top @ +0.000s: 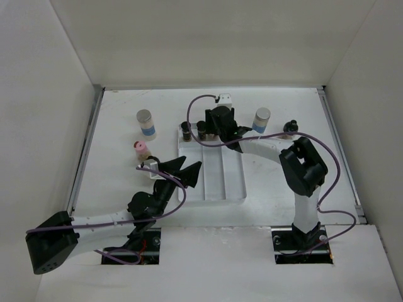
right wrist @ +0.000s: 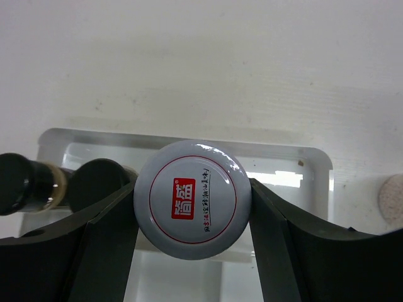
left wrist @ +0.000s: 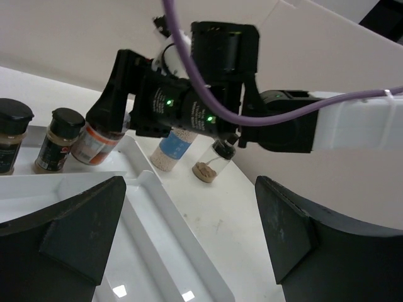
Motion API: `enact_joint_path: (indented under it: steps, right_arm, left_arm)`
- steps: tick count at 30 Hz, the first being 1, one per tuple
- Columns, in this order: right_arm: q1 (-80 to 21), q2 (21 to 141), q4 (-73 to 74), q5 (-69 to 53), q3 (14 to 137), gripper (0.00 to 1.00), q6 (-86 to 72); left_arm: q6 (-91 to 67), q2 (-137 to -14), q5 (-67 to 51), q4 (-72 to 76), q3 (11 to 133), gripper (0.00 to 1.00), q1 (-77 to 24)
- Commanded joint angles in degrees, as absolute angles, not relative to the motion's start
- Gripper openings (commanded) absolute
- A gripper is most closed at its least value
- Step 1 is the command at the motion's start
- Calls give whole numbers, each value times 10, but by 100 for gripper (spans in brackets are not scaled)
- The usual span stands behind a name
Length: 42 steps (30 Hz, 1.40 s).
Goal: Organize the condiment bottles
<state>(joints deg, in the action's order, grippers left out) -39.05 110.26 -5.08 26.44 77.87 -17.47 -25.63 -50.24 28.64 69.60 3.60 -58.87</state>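
Observation:
The pink-capped bottle stands to the left of my left gripper in the top view. Next I need to swing my left gripper off the tray (top: pixel 214 176) and move it down onto the pink cap (top: pixel 140 146).
My right gripper (top: pixel 220 123) is shut on a white-lidded bottle (right wrist: pixel 192 199) with an orange label (left wrist: pixel 94 143), at the far end of the white tray (top: pixel 214 176). Two dark black-capped bottles (top: pixel 186 130) (top: pixel 202 128) stand in the tray just left of it. One pale blue-labelled bottle (top: pixel 146 124) and a pink-capped bottle (top: pixel 139 150) stand left of the tray. Another pale bottle (top: pixel 261 119) and a small dark-capped bottle (top: pixel 290 126) stand to its right. My left gripper (top: pixel 182 173) is open and empty over the tray's near left edge.
White walls enclose the table on the left, far and right sides. The right arm's purple cable (top: pixel 327 157) loops over the table's right side. The tray's long compartments (left wrist: pixel 145 251) lie beneath my left gripper.

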Motion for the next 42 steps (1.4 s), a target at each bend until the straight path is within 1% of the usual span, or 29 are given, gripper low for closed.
enact_joint_path:
  steps: [1, 6, 13, 18, 22, 27, 30, 32, 33, 35, 37, 38, 39, 40, 42]
  right_arm:
    - [-389, 1100, -115, 284, 828, 53, -175]
    - [-389, 1114, -114, 293, 812, 54, -184]
    - [-389, 1123, -113, 294, 793, 71, -207]
    - [-388, 1109, -114, 292, 787, 78, -217]
    - [-387, 1090, -113, 292, 775, 86, -221]
    - [-382, 1020, -115, 294, 726, 88, -228]
    - [-379, 962, -118, 292, 679, 88, -233]
    - [-382, 923, -126, 292, 642, 86, -233]
    - [-383, 905, -131, 292, 622, 82, -233]
    - [-383, 866, -139, 292, 582, 65, -233]
    - [-384, 829, -140, 292, 544, 44, -233]
    - [-388, 810, -140, 292, 527, 37, -233]
    - [-394, 791, -140, 292, 509, 32, -233]
    - [-401, 774, -140, 292, 492, 30, -233]
    - [-410, 742, -141, 292, 463, 31, -233]
  left_arm:
    - [-250, -495, 295, 707, 28, 83, -584]
    - [-250, -494, 295, 707, 27, 83, -582]
    - [-250, -488, 298, 707, 25, 83, -578]
    - [-250, -485, 299, 706, 26, 83, -575]
    - [-249, -477, 300, 700, 31, 83, -573]
    - [-248, -463, 312, 671, 41, 83, -567]
    - [-250, -448, 336, 622, 60, 81, -564]
    - [-254, -439, 365, 565, 82, 78, -566]
    - [-255, -437, 380, 535, 96, 76, -569]
    - [-256, -427, 415, 463, 124, 68, -570]
    - [-257, -415, 449, 376, 159, 59, -566]
    - [-259, -407, 465, 334, 176, 56, -564]
    - [-260, -402, 480, 296, 196, 54, -562]
    - [-259, -400, 495, 261, 215, 52, -558]
    - [-259, -400, 517, 189, 253, 50, -539]
